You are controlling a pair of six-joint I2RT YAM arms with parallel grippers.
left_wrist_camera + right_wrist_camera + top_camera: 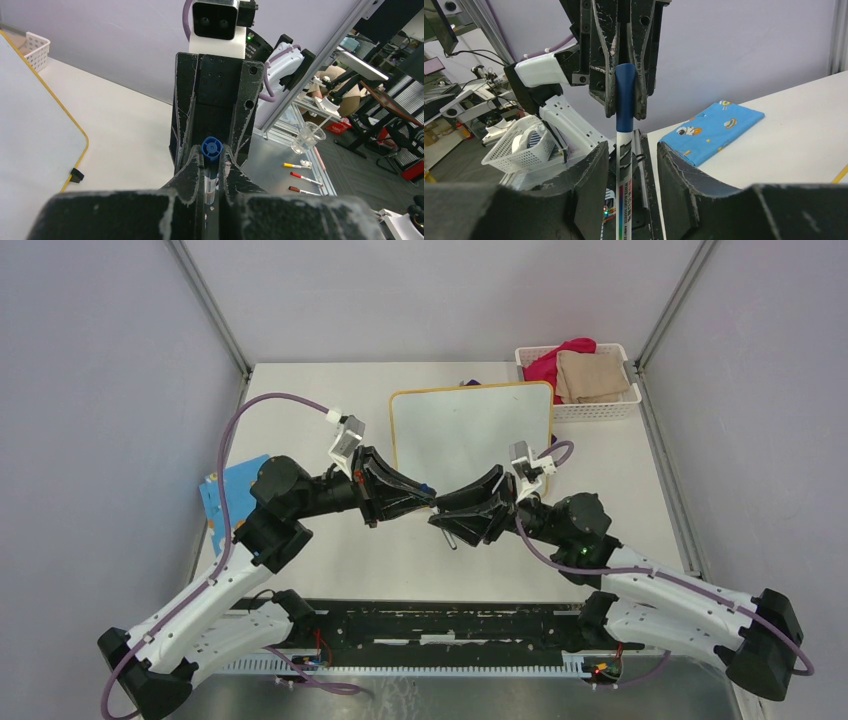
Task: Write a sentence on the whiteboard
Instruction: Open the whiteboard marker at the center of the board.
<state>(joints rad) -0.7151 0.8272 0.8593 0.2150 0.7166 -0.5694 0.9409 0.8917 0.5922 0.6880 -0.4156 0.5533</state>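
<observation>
I will move my left gripper to the left in the top view and down to release the cap there, because the tabletop between the blue cloth and the whiteboard (470, 430) is bare.
The whiteboard (470, 430), white with a thin yellow-orange frame, stands propped at a tilt at the table's middle back; its yellow edge (55, 105) shows in the left wrist view. Its face is blank, and no sentence shows on it. Both grippers meet nose to nose in front of the board, above the table. My left gripper (430, 502) (212, 161) is shut on the blue cap (212, 148) of a whiteboard marker (624, 165). My right gripper (447, 512) (630, 150) straddles the marker's white barrel, with a gap showing on each side of it.
A white basket (612, 405) with red and tan cloths stands at the back right corner. A blue patterned cloth (232, 490) (711, 125) lies at the table's left edge, partly under the left arm. A small dark object (470, 383) peeks out behind the board.
</observation>
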